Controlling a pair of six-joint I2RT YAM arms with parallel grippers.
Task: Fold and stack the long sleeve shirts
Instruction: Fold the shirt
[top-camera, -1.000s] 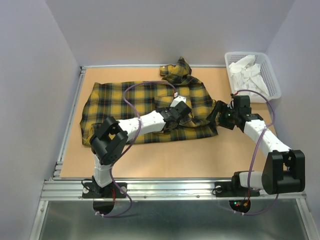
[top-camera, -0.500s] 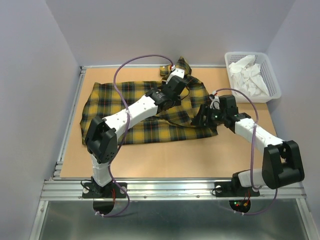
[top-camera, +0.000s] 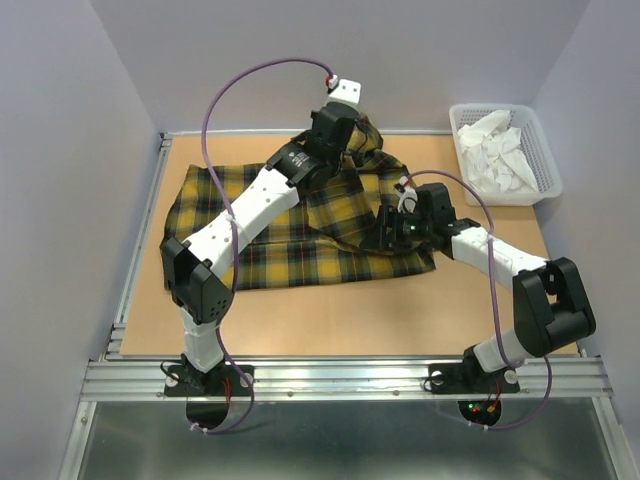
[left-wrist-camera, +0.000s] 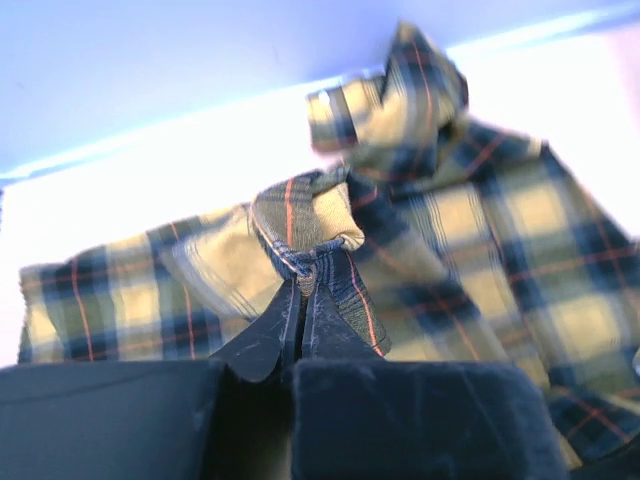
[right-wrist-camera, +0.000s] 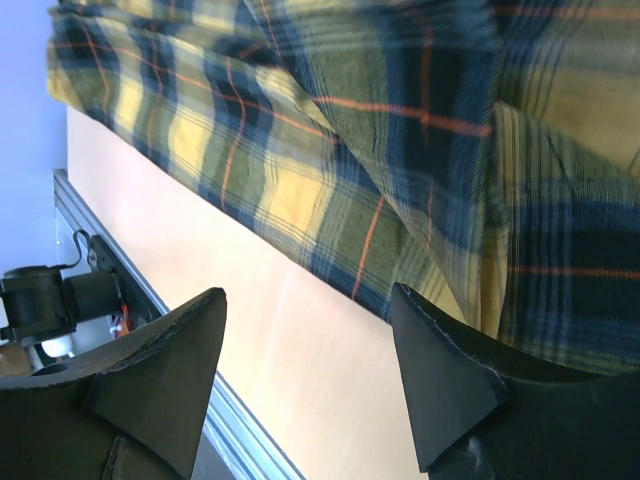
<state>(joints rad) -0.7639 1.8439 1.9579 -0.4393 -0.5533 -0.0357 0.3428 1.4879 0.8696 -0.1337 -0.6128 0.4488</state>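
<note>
My left gripper will move back and down to release the pinched fold on the shirt's near edge (top-camera: 258, 270), which lies below and back from it.
A yellow and dark plaid long sleeve shirt (top-camera: 240, 215) lies spread over the middle of the tan table (top-camera: 330, 315), bunched up at its far edge. My left gripper (top-camera: 338, 140) reaches to that far edge and is shut on a fold of the shirt (left-wrist-camera: 300, 225), lifting it off the table; the closed left gripper (left-wrist-camera: 303, 285) pinches the cloth at its tips. My right gripper (top-camera: 388, 232) hovers open over the shirt's right near part. In the right wrist view the right gripper (right-wrist-camera: 308, 300) has bare table between its fingers, and the shirt's edge (right-wrist-camera: 300, 200) lies just ahead.
A white basket (top-camera: 545, 150) holding white cloths stands at the table's back right corner. Metal rails (top-camera: 340, 375) run along the near edge and the left side. Grey walls close in the back and both sides.
My left arm has swung from the shirt's middle to the far edge, pulling a fold of cloth up with it. My right gripper has slid left onto the shirt's right side.
</note>
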